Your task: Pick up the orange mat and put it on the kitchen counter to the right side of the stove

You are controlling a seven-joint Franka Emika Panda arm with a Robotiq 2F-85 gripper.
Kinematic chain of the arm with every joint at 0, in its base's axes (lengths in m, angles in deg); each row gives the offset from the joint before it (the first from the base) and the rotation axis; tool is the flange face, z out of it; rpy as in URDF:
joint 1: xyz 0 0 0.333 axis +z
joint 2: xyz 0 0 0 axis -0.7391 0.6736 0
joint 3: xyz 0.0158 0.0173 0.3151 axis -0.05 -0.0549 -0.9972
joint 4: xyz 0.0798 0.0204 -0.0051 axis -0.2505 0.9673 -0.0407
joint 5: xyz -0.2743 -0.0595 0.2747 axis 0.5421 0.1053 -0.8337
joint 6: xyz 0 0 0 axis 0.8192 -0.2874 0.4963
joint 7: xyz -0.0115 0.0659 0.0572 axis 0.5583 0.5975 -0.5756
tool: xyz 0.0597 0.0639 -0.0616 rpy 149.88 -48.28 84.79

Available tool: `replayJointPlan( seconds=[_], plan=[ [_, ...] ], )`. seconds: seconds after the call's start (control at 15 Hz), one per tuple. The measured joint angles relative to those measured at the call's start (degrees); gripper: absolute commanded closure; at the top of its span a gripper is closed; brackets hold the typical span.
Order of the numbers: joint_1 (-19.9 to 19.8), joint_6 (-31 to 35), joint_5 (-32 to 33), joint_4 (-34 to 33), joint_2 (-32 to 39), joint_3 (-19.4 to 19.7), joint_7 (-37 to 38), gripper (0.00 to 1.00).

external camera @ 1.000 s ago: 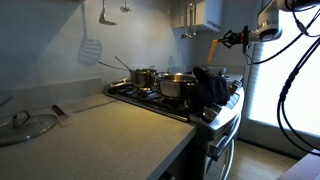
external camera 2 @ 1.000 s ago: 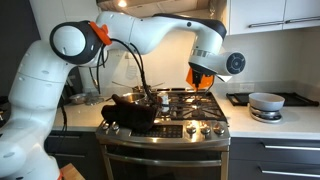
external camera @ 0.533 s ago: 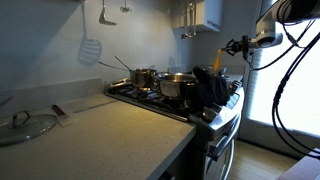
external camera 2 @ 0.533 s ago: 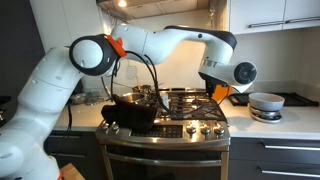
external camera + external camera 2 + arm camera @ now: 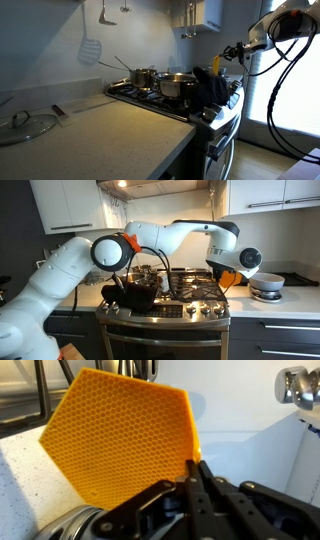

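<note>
I will next lower my gripper, lay the hanging orange mat on the clear white counter between stove [image 5: 165,305] and bowl, and release the mat's edge.
The orange mat [image 5: 125,435] is a thin hexagonal piece with a honeycomb texture. It fills the wrist view, pinched at its edge by my gripper [image 5: 193,468], which is shut on it. In an exterior view the mat [image 5: 229,278] hangs under the gripper [image 5: 224,270] over the white counter just right of the stove [image 5: 165,305]. In an exterior view the mat [image 5: 216,66] shows as a yellow sliver beside the gripper [image 5: 227,52], beyond the stove [image 5: 175,105].
A steel pot with a blue-black bundle [image 5: 128,292] sits at the stove's front left. Steel pots [image 5: 176,85] stand on the grates. A white bowl [image 5: 265,283] rests on the counter [image 5: 290,302] to the stove's right. A glass lid [image 5: 25,124] lies on the near counter.
The arm has carried the mat to the right, from above the stove's right burners to over the counter beside the stove, and slightly lower.
</note>
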Motion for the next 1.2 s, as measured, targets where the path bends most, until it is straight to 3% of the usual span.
replayJointPlan(
  seconds=[0.33, 0.67, 0.93, 1.2],
  plan=[
    [0.0, 2.8, 0.0, -9.7, 6.0, 0.1, 1.9, 0.99],
    [-0.4, 5.2, 2.3, -12.4, 12.5, -0.4, 3.3, 0.99],
    [-2.0, 6.8, 6.9, -13.6, 16.1, -3.5, 3.9, 0.99],
    [-3.0, 6.9, 14.4, -15.0, 16.8, -3.9, 9.6, 0.99]
  ],
)
